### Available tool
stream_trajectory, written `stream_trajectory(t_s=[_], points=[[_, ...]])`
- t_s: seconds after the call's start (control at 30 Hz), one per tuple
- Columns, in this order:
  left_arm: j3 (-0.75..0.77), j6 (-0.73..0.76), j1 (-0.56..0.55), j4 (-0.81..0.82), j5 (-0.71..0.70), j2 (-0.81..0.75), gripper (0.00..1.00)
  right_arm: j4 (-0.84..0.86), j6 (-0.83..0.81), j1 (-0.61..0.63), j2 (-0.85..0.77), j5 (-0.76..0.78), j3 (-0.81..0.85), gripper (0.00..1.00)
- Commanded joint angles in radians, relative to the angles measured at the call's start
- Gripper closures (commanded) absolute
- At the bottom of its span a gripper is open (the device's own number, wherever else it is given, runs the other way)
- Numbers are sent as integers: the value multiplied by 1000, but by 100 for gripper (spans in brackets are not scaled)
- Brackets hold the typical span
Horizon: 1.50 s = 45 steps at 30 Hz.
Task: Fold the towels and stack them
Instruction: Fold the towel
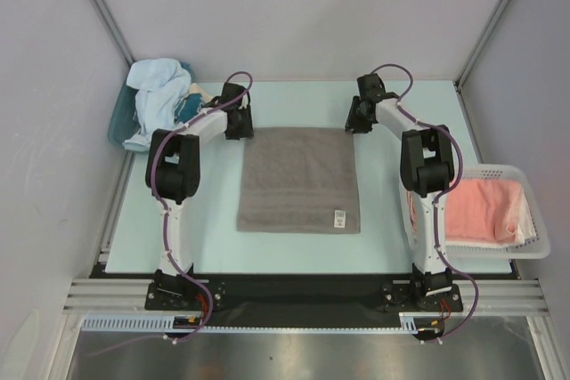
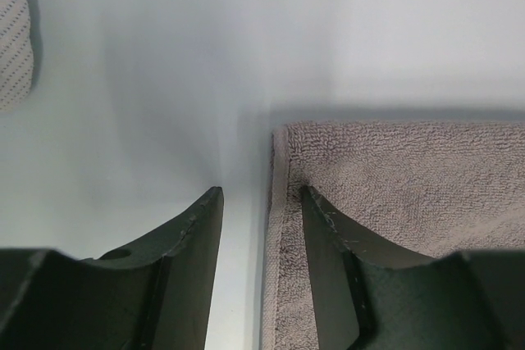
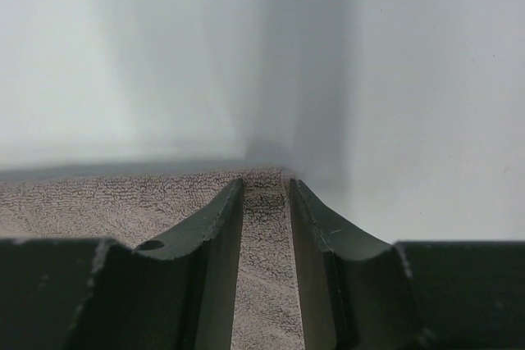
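My left gripper slides outward along the grey towel's hem next and closes its open fingers there, since the tip of the far corner still lies outward of them.
A grey towel point(image 1: 298, 180) lies flat on the middle of the table, with a small white label near its front right corner. My left gripper point(image 1: 239, 122) is at its far left corner. In the left wrist view it point(image 2: 261, 194) is open, one finger on the bare table and the other on the towel point(image 2: 394, 170), with the hem between them. My right gripper point(image 1: 359, 117) is at the far right corner. In the right wrist view it point(image 3: 267, 184) is open with a narrower gap, astride the towel's corner point(image 3: 98, 202). A light blue towel point(image 1: 160, 95) lies crumpled at the far left. A salmon-pink towel point(image 1: 481, 211) lies folded in a basket, with a white layer under it.
The white mesh basket point(image 1: 533, 236) hangs at the table's right edge. A teal basket point(image 1: 120, 122) sits under the blue towel by the left wall. Walls close the table in on the left, back and right.
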Motion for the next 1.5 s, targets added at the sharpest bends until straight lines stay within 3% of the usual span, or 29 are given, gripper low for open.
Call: stream_trajectory(t_s=[0.0, 0.33, 0.57, 1.07, 1.33, 1.43, 1.47], points=[[45, 37, 9, 4, -15, 16, 51, -8, -26, -2, 13, 23, 30, 65], [-52, 3, 20, 174, 102, -58, 50, 77, -42, -12, -62, 35, -67, 56], [43, 6, 25, 100, 88, 8, 49, 96, -39, -13, -55, -2, -76, 56], [75, -18, 25, 69, 119, 65, 50, 87, -37, 5, -18, 0, -72, 59], [95, -31, 19, 72, 134, 88, 57, 79, -39, 16, 8, 15, -67, 67], [105, -31, 19, 75, 151, 97, 62, 81, -39, 11, 13, 17, -61, 73], [103, -31, 19, 78, 156, 99, 68, 79, -42, 11, 14, 15, -58, 74]])
